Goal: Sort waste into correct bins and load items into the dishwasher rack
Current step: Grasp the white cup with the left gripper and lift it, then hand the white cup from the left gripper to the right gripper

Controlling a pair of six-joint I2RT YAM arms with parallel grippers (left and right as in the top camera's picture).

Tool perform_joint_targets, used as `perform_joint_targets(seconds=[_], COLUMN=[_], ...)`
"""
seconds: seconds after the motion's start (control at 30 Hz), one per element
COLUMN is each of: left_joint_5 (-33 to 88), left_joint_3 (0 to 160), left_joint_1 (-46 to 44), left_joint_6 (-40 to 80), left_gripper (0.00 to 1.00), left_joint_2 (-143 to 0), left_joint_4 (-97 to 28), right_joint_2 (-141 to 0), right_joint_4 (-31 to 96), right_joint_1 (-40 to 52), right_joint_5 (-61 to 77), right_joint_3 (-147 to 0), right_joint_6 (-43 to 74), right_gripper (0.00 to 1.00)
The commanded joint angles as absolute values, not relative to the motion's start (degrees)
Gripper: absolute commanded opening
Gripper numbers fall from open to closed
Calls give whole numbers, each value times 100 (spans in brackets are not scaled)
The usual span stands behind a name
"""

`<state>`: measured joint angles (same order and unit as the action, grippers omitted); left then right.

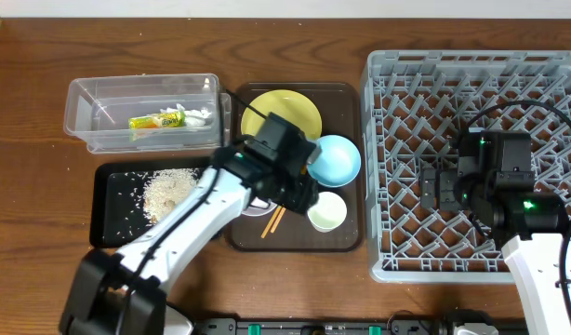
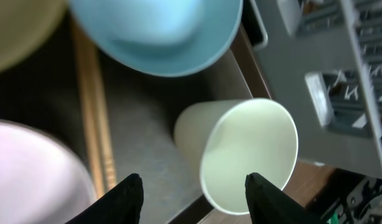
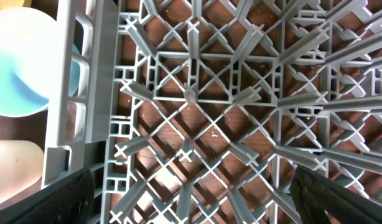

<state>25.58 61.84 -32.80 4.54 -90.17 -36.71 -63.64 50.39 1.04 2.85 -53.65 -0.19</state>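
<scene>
The cup's opening faces my spread fingers. I will lower my left gripper over the edge of the cup's rim away from the rack, with one finger inside, and close it.
My left gripper (image 1: pixel 299 191) (image 2: pixel 194 193) is open and empty, low over the dark brown serving tray (image 1: pixel 346 237). The small white cup (image 1: pixel 327 211) (image 2: pixel 250 155) with pale green inside lies just beyond its right finger. The light blue bowl (image 1: pixel 334 160) (image 2: pixel 157 34), yellow plate (image 1: pixel 281 112), chopsticks (image 1: pixel 273 221) (image 2: pixel 94 124) and white bowl (image 2: pixel 35 174) are on that tray; my arm mostly hides the white bowl from overhead. My right gripper (image 1: pixel 434 186) (image 3: pixel 194 199) is open and empty over the grey dishwasher rack (image 1: pixel 374 167) (image 3: pixel 197 112). The wrapper (image 1: pixel 157 119) and tissue (image 1: pixel 197 113) lie in the clear tub (image 1: pixel 81 112). Rice (image 1: pixel 165 194) lies in the black tray (image 1: pixel 98 209).
The rack's grey wall (image 2: pixel 340 81) stands close to the right of the cup. The right wrist view shows the blue bowl (image 3: pixel 17 74) and the cup (image 3: pixel 13 165) just outside the rack's left wall. Brown table surface surrounds everything.
</scene>
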Motion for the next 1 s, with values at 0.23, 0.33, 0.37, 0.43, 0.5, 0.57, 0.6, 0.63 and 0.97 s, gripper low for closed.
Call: perform_joint_targets(seconds=[0.23, 0.33, 0.37, 0.43, 0.5, 0.57, 0.6, 0.63, 0.97], left_joint_5=[2635, 2633, 2637, 2639, 2663, 2794, 2939, 3170, 5966], left_joint_3=[6064, 6084, 6112, 6200, 6278, 6296, 6296, 6296, 6285], left_joint_1=[-3614, -3538, -3487, -3363, -3179, -2917, -2797, -2646, -1586], left_joint_6=[600, 633, 639, 679, 683, 860, 902, 956, 3426], left_gripper=[14, 6, 6, 6, 6, 6, 6, 6, 6], left_joint_2=[-9992, -9950, -9902, -9751, -9509, -9183, -9067, -8949, -9273], left_joint_4=[-3518, -3527, -3559, -3682, -3765, -3680, -3592, -3452, -873], right_joint_2=[-6366, -6366, -6366, -6366, -6366, -6366, -6366, -6366, -6484], right_joint_4=[5085, 5089, 5096, 5103, 5061, 4936, 4858, 4755, 4289], right_joint_1=[130, 130, 130, 130, 130, 130, 130, 130, 189], right_joint_5=[307, 307, 307, 307, 303, 305, 305, 311, 4176], right_joint_3=[-5485, -5485, -5485, -5485, -5485, -5485, -5485, -5485, -5452], right_joint_6=[82, 82, 82, 82, 80, 82, 82, 82, -1173], right_gripper=[99, 99, 99, 99, 99, 99, 99, 99, 99])
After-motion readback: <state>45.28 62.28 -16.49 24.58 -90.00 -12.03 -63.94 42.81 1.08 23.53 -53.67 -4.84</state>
